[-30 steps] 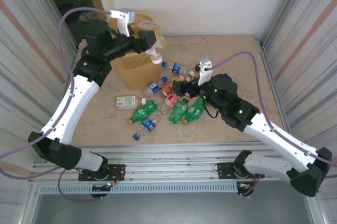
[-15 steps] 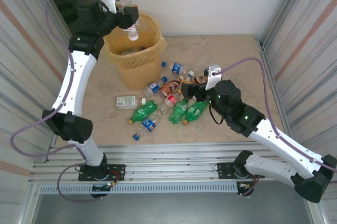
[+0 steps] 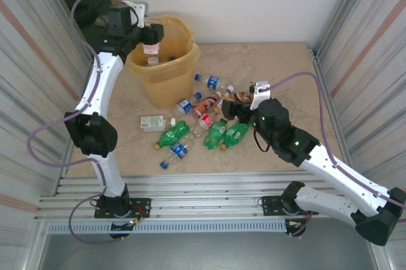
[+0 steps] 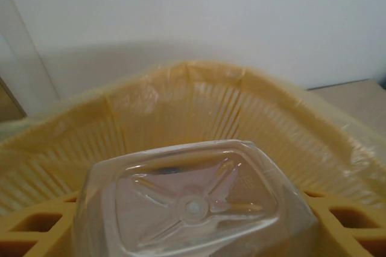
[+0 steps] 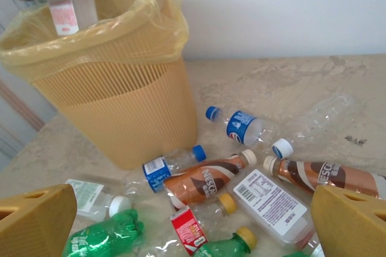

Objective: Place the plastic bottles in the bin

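The clear bottle hangs inside the rim of the bin, so next my left gripper needs to lower into the bin and release the clear bottle there.
My left gripper (image 3: 151, 39) is shut on a clear bottle with a pink-red label (image 3: 151, 53), held upside down over the mouth of the yellow-orange bin (image 3: 166, 75). In the left wrist view the bottle's square base (image 4: 193, 204) fills the foreground, with the lined bin wall (image 4: 181, 103) behind it. My right gripper (image 3: 243, 106) hovers open and empty above the loose plastic bottles. Below its yellow fingers (image 5: 37, 221) lie a brown bottle (image 5: 208, 178), a red-labelled one (image 5: 190, 231), a white-labelled one (image 5: 271, 203) and blue-labelled ones (image 5: 241, 126). Green bottles (image 3: 216, 134) lie nearer the front.
The bin's bag liner (image 5: 145, 9) folds over its rim. A white-and-green labelled bottle (image 3: 152, 122) and a blue-capped one (image 3: 177, 151) lie left of the pile. Corrugated walls (image 3: 365, 42) close in both sides of the marble tabletop (image 3: 279, 67).
My left arm has swung from the bin's right side to above its opening and lowered the bottle toward it. The right gripper has drifted slightly right, still open.
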Available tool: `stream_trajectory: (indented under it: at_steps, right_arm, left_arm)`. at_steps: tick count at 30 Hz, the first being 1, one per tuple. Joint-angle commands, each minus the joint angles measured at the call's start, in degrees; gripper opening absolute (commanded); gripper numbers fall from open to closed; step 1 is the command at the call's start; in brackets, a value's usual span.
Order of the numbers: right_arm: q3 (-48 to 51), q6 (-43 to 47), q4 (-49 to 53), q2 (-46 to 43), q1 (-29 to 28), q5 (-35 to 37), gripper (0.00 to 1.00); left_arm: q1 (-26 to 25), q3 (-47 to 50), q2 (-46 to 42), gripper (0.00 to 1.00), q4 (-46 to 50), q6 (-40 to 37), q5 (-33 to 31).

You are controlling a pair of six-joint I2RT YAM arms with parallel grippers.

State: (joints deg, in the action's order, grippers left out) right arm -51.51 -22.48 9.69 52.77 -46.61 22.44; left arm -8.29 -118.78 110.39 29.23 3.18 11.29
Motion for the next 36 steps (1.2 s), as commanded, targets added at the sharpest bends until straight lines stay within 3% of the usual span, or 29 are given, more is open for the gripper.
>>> stream_trajectory:
  at_steps: [1, 6, 13, 22, 36]
  right_arm:
    - [0.06, -2.15, 1.02, -0.57, -0.24, 2.49, 0.98]
    - [-0.16, -3.4, 3.09, -0.3, -0.15, 4.72, 0.98]
    - [-1.24, -7.03, 7.89, 0.4, 1.42, 7.14, 0.98]
    - [-1.05, -13.15, 13.66, 0.13, 6.04, 6.97, 0.98]
    - [0.41, -25.08, 23.52, 3.56, 20.12, -2.78, 0.98]
  left_arm:
    - [0.35, -2.42, 1.76, 0.12, 2.12, 1.28, -1.76]
    - [0.52, -2.79, 4.37, 0.14, 3.72, 2.25, -4.25]
    - [0.89, -1.99, 7.17, 0.26, 4.23, 2.52, -4.41]
    - [1.51, -1.65, 7.43, 0.61, 4.43, 3.44, -4.63]
    - [1.7, -1.55, -0.09, 0.84, 3.12, 5.02, 1.32]
